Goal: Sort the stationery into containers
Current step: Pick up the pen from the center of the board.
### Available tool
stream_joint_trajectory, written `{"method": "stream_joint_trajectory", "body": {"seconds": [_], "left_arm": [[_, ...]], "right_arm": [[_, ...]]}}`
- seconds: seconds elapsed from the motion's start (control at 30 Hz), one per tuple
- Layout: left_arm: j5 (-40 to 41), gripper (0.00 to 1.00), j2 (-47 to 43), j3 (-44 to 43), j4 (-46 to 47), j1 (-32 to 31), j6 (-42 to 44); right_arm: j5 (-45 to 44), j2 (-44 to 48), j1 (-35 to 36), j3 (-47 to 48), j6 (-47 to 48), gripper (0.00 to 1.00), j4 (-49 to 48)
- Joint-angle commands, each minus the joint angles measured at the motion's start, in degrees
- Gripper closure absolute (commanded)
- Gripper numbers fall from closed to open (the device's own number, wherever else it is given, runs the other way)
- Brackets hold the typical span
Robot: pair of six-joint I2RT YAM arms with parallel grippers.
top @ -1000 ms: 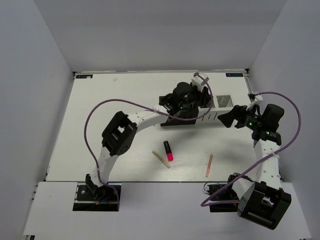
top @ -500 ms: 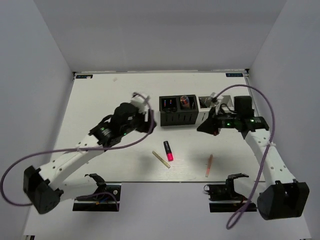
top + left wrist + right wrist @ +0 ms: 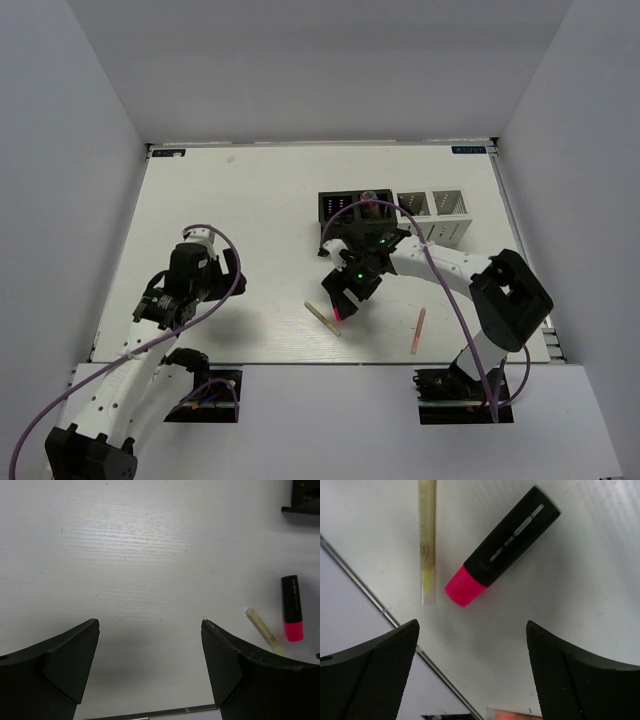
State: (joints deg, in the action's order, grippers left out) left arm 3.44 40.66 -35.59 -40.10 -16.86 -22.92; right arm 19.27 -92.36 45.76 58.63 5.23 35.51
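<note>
The highlighter lies slanted to the open fingers of my right gripper. I will turn my right gripper and bring it outward and down onto the highlighter's black body (image 3: pixel 512 538).
A black highlighter with a pink cap (image 3: pixel 512 535) lies on the white table beside a beige stick (image 3: pixel 426 540). My right gripper (image 3: pixel 472 625) hovers open just over the pink cap, nothing between its fingers. From above, the right gripper (image 3: pixel 340 298) covers most of the highlighter (image 3: pixel 341 314); the beige stick (image 3: pixel 322 318) lies to its left and a thin salmon stick (image 3: pixel 418 331) to its right. The containers (image 3: pixel 345 207) stand in a row at the back, two black and two white (image 3: pixel 440 205). My left gripper (image 3: pixel 150 622) is open over bare table, far left of the highlighter (image 3: pixel 291 607).
Something pinkish pokes out of one black cup (image 3: pixel 370 198). The right arm's forearm (image 3: pixel 440 262) stretches in front of the white cups. A purple cable (image 3: pixel 225 255) loops over the left arm. The table's near edge (image 3: pixel 300 362) runs just in front of the sticks.
The left arm has drawn back from the containers to the near left and opened. The right arm has swung from the containers down over the pink highlighter and stands open.
</note>
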Motion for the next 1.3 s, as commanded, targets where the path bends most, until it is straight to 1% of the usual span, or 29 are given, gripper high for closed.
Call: {"method": "stream_joint_trajectory", "body": {"seconds": [0.0,0.1,0.17,0.2,0.33,0.4,0.43,0.5,0.53,0.6,0.67,0.83,0.9,1.07,1.1,1.17,1.27], "left_arm": [[-3.35,0.06,-2.51,2.37,-1.30,2.79,0.06],[-4.58,0.06,-3.92,3.25,-0.69,4.12,0.42],[-5.72,0.06,-4.01,3.34,-0.07,4.99,0.42],[-6.68,0.06,-4.01,3.51,0.28,5.26,0.33],[-9.15,0.06,-3.05,3.51,0.46,6.31,0.15],[-9.68,0.06,-2.96,3.51,0.37,6.23,0.15],[-9.86,0.06,-3.05,3.51,0.20,6.23,0.33],[-9.77,0.06,-3.22,3.60,0.37,6.23,0.24],[-9.68,0.06,-3.57,3.60,0.37,6.23,0.33],[-9.68,0.06,-3.75,3.60,0.37,6.32,0.33],[-9.77,0.06,-4.01,3.60,0.46,6.31,0.33],[-9.68,0.06,-4.45,3.69,0.37,6.40,0.33],[-9.68,0.06,-4.63,3.69,0.37,6.32,0.33],[-9.94,0.06,-5.07,3.86,0.28,6.31,0.33],[-9.77,0.06,-5.24,3.78,0.28,6.32,0.33],[-9.86,0.06,-5.33,3.78,0.37,6.32,0.33],[-9.77,0.06,-5.33,3.78,0.63,6.49,0.42]], "right_arm": [[-9.67,0.25,3.36,3.77,-7.07,0.11,-4.21],[-15.65,-0.72,4.78,3.60,-9.71,0.09,-7.54],[-18.64,-2.73,5.83,4.73,-11.56,0.09,-7.73],[-21.61,-3.52,6.18,6.39,-12.96,0.11,-7.47],[-27.16,-7.92,8.11,8.69,-15.87,0.20,-6.33],[-29.01,-8.89,8.65,8.96,-17.45,0.25,-7.82],[-29.02,-9.33,8.99,9.13,-17.63,0.30,-7.91],[-29.46,-10.56,9.35,10.00,-18.33,0.33,-7.65],[-30.33,-11.17,9.52,10.36,-18.68,0.37,-7.56],[-31.30,-12.23,9.70,11.42,-19.38,0.40,-7.30],[-31.31,-12.67,9.79,11.85,-19.82,0.45,-6.59],[-28.51,-14.25,9.70,10.89,-20.53,0.48,-5.63],[-26.92,-14.69,9.35,10.11,-20.96,0.52,-5.54],[-22.79,-16.19,9.17,8.61,-21.14,0.55,-4.57],[-22.17,-16.36,9.17,8.00,-21.23,0.60,-4.48],[-22.08,-17.06,9.26,7.38,-21.14,0.64,-4.66],[-22.16,-17.59,9.09,6.76,-20.53,0.75,-4.40]]}}
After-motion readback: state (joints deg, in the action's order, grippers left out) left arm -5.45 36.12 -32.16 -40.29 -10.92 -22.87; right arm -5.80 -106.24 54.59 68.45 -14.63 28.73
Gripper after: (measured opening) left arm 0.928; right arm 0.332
